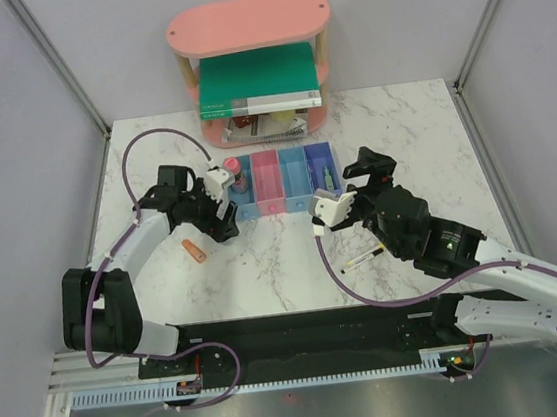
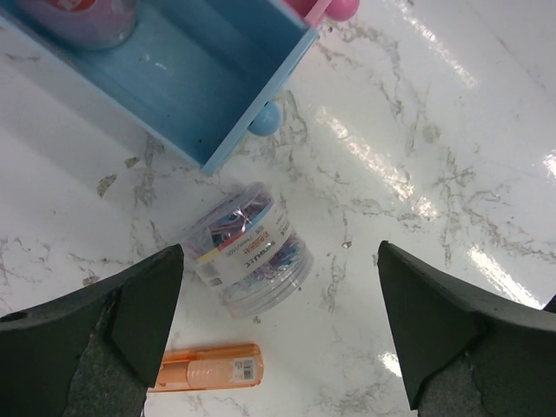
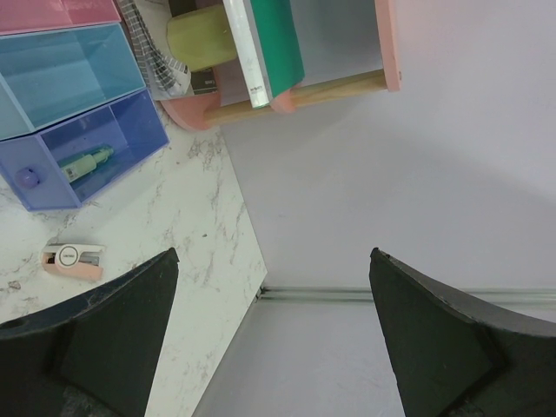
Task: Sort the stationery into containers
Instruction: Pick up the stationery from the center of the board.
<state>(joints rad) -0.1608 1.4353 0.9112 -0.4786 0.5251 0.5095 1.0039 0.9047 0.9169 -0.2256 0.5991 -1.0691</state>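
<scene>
The left gripper will next go down with its fingers open on both sides of the clear jar of coloured paper clips, to close on it, because the jar is still outside the bins.
The containers (image 1: pixel 280 181) stand in a joined row of blue, pink, blue and purple bins. My left gripper (image 1: pixel 221 215) is open and empty above a clear jar of coloured paper clips, just in front of the left blue bin (image 2: pixel 200 78). An orange piece (image 2: pixel 204 367) lies near my left finger and also shows in the top view (image 1: pixel 195 250). A pink-red piece (image 1: pixel 234 173) sits in the left blue bin and a green piece (image 3: pixel 87 161) in the purple bin. My right gripper (image 1: pixel 372 170) is open and empty, raised right of the bins. A pale pink piece (image 3: pixel 74 259) lies by the purple bin. The yellow-and-black pen (image 1: pixel 362 258) lies under my right arm.
A pink oval two-tier shelf (image 1: pixel 247 21) stands at the back with a large green book (image 1: pixel 256 80) and notebooks (image 1: pixel 259 125) in it. Grey walls enclose the table, and its right edge (image 3: pixel 248 252) is close to my right gripper.
</scene>
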